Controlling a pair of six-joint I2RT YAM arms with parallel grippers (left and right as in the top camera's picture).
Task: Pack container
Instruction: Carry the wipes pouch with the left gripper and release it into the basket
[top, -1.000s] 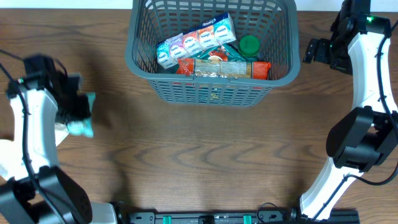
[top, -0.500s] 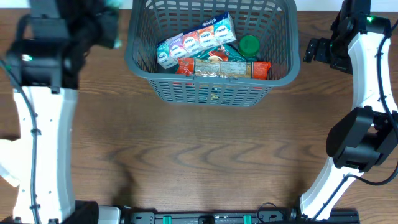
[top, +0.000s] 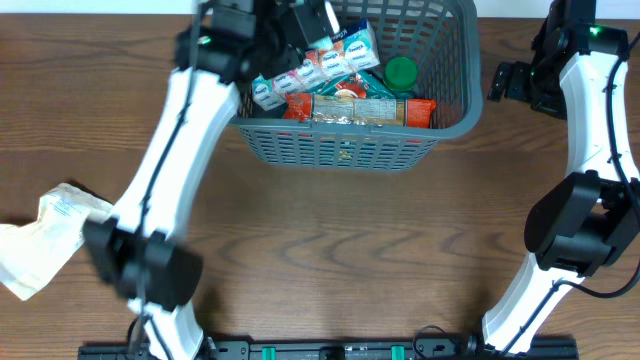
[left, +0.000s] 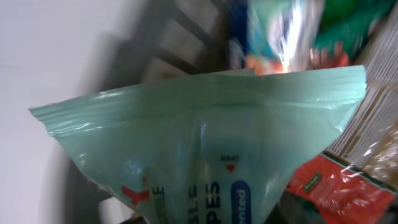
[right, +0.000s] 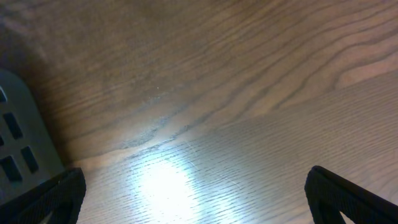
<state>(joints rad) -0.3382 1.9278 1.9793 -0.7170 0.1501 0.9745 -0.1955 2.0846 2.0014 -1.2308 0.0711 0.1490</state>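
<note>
My left gripper lowers the wipes pack from above the colourful packets into the basket next, toward the basket's near corner beside the red snack pack.
The container is a dark grey lattice basket at the table's back middle. It holds a strip of colourful packets, a green lid and a red snack pack. My left gripper is above the basket's left part, shut on a pale green wipes pack. The pack fills the left wrist view and hides the fingers. The basket wall and the red snack pack show behind it. My right gripper is wide open and empty over bare table, right of the basket.
A crumpled white bag lies at the table's left edge. The right arm stands along the right side. Wood table surface lies in front of the basket.
My left arm swung from the table's left side up and right with the green pack, and is now over the basket. The white bag is uncovered. The right arm has not moved.
</note>
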